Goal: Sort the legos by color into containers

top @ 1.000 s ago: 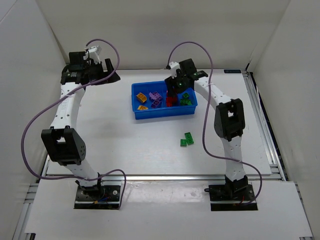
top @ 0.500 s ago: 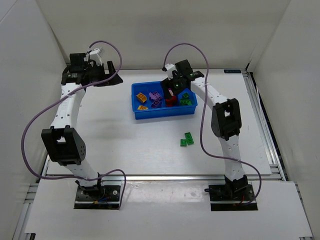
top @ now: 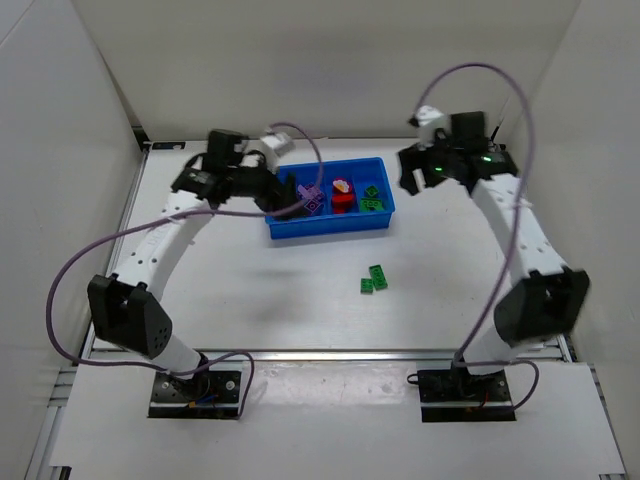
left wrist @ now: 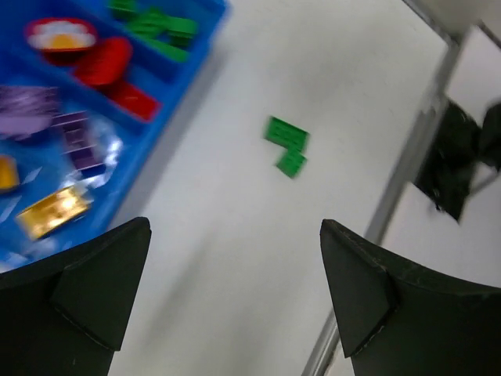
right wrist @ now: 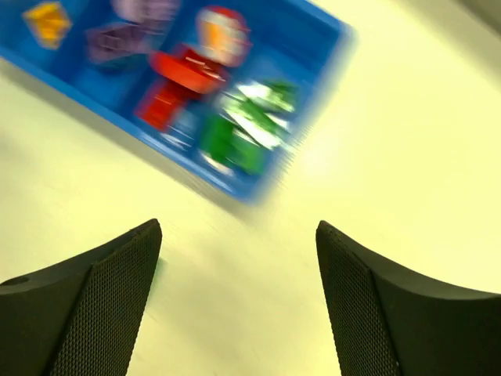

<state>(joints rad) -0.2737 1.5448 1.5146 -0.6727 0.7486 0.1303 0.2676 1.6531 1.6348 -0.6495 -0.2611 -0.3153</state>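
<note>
The smaller unsorted green lego (top: 367,286) (left wrist: 291,163) lies below my left gripper, to its right in the top view, so I will move that way, back and down onto it.
The blue tray (top: 330,228) sits at the back middle of the table, its containers holding sorted legos. Purple (top: 312,198), red (top: 342,196) and green (top: 372,196) legos show in it. My left gripper (top: 280,195) hangs open over the tray's left end and hides that compartment from above. In the left wrist view, yellow (left wrist: 51,211), purple (left wrist: 78,141), red (left wrist: 106,66) and green (left wrist: 156,27) legos lie in the tray (left wrist: 184,86). Two green legos (top: 373,279) lie loose on the table (left wrist: 286,133). My right gripper (top: 410,175) is open and empty, right of the tray (right wrist: 109,110).
White walls enclose the table at the back and on both sides. A metal rail (top: 530,240) runs along the right edge. Purple cables loop off both arms. The right wrist view is blurred by motion.
My right gripper has pulled out of the tray and swung off to its right, jaws wider. My left arm has swung from the back left corner to the tray's left end.
</note>
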